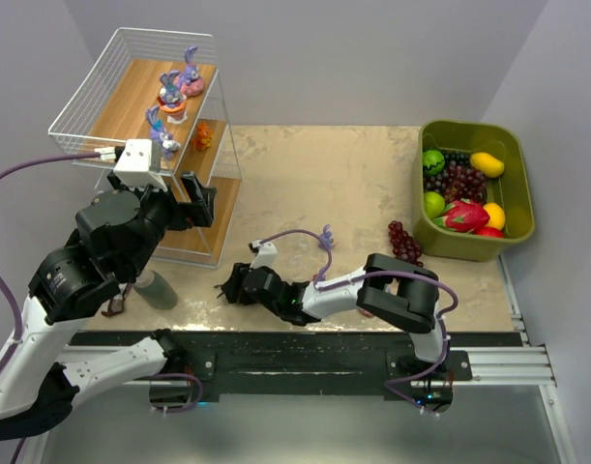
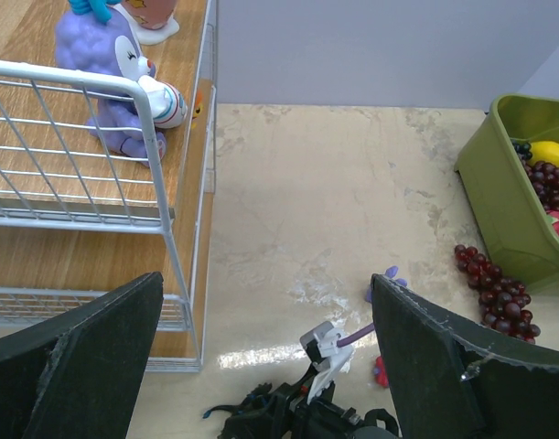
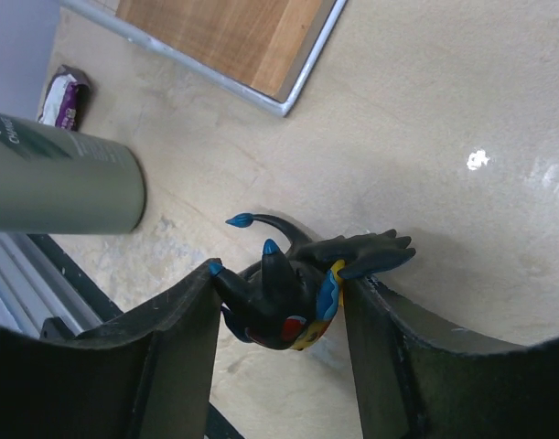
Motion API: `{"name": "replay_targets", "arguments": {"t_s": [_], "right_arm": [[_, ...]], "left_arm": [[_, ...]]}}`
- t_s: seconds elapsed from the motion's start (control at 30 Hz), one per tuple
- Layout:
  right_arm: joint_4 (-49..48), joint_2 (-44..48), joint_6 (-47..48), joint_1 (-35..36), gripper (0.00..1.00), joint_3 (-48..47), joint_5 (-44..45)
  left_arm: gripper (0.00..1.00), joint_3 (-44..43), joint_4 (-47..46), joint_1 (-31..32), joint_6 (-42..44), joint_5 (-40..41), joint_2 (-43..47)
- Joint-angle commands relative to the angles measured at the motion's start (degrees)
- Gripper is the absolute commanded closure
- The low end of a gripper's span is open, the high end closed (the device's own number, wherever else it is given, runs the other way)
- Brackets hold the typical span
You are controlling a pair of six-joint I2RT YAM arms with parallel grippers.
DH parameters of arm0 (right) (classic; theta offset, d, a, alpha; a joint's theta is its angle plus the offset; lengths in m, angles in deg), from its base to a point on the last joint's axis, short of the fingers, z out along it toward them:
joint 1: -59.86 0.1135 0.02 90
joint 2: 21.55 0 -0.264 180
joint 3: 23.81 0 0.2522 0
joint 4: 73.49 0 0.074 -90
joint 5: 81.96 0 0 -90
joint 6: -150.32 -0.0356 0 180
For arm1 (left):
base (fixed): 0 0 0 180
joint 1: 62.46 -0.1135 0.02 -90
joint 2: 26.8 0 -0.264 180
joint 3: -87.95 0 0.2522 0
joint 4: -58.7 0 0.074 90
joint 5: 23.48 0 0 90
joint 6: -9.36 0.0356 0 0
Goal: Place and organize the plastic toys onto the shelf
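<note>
Wood lies bare on the shelf's board beside the orange toy (image 1: 203, 135). Next, my right gripper moves up, outward and to the left in the top view over it and releases there.
A black insect-like toy (image 3: 293, 291) with blue tips lies on the table near the front edge. My right gripper (image 3: 279, 306) is shut on it, one finger (image 3: 183, 352) against each side; the same gripper (image 1: 229, 287) shows from above. The shelf (image 1: 131, 106) stands at the far left, holding three purple bunny toys (image 1: 169, 92) and an orange toy (image 1: 203, 135). My left gripper (image 1: 193, 198) hovers open and empty by the shelf's right side. One purple bunny (image 2: 114, 78) sits behind the wire just ahead of it. Another purple toy (image 1: 325, 235) lies on the table.
A grey-green cylinder (image 1: 158, 288) stands upright left of the right gripper, with a small purple packet (image 3: 64, 91) beyond it. An olive-green bin (image 1: 474, 188) of fruit stands at the right, a grape bunch (image 1: 404, 242) beside it. A small red thing (image 2: 380, 370) lies near the right arm.
</note>
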Motion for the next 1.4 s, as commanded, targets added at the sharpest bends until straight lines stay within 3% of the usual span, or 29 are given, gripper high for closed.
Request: {"name": "replay_targets", "arguments": {"t_s": [0.0, 0.1, 0.33, 0.6, 0.83, 1.1, 1.37], "right_arm": [[1.86, 0.97, 0.45, -0.02, 0.57, -2.10, 3.12], [3.61, 2.02, 1.68, -0.02, 0.70, -2.88, 3.73], [13.89, 6.85, 9.05, -2.21, 0.78, -9.29, 3.39], [24.79, 14.33, 17.31, -10.74, 0.78, -15.01, -3.29], [33.23, 16.44, 25.06, -15.49, 0.77, -27.47, -8.73], [46.67, 8.20, 29.46, -16.64, 0.76, -51.63, -15.86], [49.68, 1.94, 27.88, -16.81, 0.75, -61.95, -22.71]], "left_arm": [[0.00, -1.03, -2.18, 0.12, 1.66, 0.76, -0.19], [0.00, -1.12, -2.18, 0.12, 1.66, 0.85, -0.36], [0.00, -2.35, -1.56, 0.12, 1.48, 2.25, -0.28], [0.01, -3.32, -1.74, 0.12, 1.39, 4.45, 0.77], [0.00, -3.58, -3.75, 0.12, 3.50, 5.42, 1.57], [0.01, -5.25, -6.04, 0.21, 6.22, 5.86, 1.83], [0.00, -5.16, -7.54, 0.12, 7.46, 6.21, 1.57]]}}
